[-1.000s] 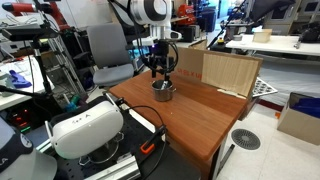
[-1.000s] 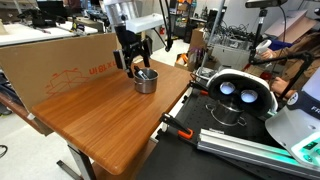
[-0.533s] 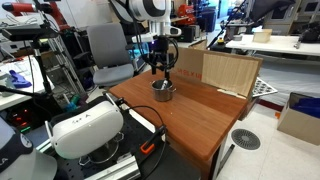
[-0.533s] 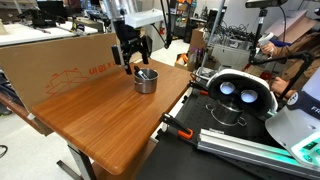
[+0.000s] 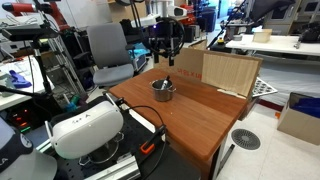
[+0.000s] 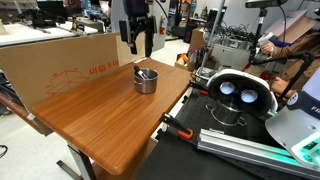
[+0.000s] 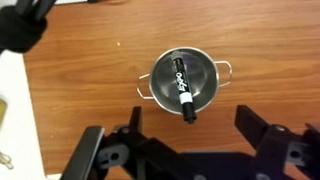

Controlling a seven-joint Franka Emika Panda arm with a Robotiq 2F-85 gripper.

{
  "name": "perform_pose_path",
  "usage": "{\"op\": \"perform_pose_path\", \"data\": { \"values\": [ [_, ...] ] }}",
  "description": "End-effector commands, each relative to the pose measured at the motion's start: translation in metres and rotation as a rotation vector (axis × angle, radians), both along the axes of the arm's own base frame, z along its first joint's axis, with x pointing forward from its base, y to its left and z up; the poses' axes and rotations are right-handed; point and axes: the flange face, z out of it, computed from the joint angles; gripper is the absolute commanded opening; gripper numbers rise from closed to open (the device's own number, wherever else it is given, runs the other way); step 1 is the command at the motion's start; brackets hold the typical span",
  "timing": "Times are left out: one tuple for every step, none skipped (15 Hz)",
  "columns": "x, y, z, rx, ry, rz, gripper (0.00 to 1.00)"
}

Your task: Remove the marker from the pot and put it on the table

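Before grabbing the marker, I will lower my gripper to the white-banded upper end that rests over the pot's rim, a finger on either side.
A small shiny silver pot point(image 7: 185, 84) stands on the reddish-brown wooden table point(image 7: 90, 100); it shows in both exterior views point(image 5: 163, 90) point(image 6: 146, 80). A dark marker point(image 7: 183, 90) with a white label lies slanted inside it, one end resting over the rim. My gripper point(image 7: 190, 140) is open and empty, well above the pot, its two black fingers framing the bottom of the wrist view. It hangs high over the pot in both exterior views point(image 5: 165, 50) point(image 6: 135, 45).
A pale plywood board point(image 5: 228, 72) stands upright behind the pot. A cardboard sheet point(image 6: 60, 60) leans along the table's far edge. A white headset point(image 5: 85, 128) and cables lie near the table's end. A white strip point(image 7: 15, 120) borders the table.
My gripper has risen straight up from just above the pot to well above it. The pot and the marker have not moved.
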Motion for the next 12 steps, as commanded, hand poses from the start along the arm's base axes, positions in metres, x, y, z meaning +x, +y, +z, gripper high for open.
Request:
{"op": "perform_pose_path", "data": {
  "values": [
    [-0.01, -0.007, 0.002, 0.015, 0.037, -0.003, 1.0],
    [-0.01, -0.01, -0.001, 0.013, 0.042, -0.004, 1.0],
    [-0.009, -0.01, -0.005, 0.011, 0.056, -0.007, 1.0],
    [-0.01, -0.011, -0.008, 0.008, 0.063, -0.011, 1.0],
    [-0.01, -0.011, -0.012, 0.007, 0.072, -0.013, 1.0],
    [-0.01, -0.012, -0.015, 0.004, 0.075, -0.015, 1.0],
    [-0.008, -0.013, -0.019, 0.001, 0.076, -0.018, 1.0],
    [-0.008, -0.013, -0.022, -0.002, 0.078, -0.02, 1.0],
    [-0.007, -0.014, -0.026, -0.004, 0.089, -0.025, 1.0],
    [-0.006, -0.014, -0.03, -0.005, 0.094, -0.027, 1.0],
    [-0.005, -0.014, -0.035, -0.008, 0.099, -0.028, 1.0],
    [-0.004, -0.014, -0.04, -0.013, 0.107, -0.03, 1.0]
  ]
}}
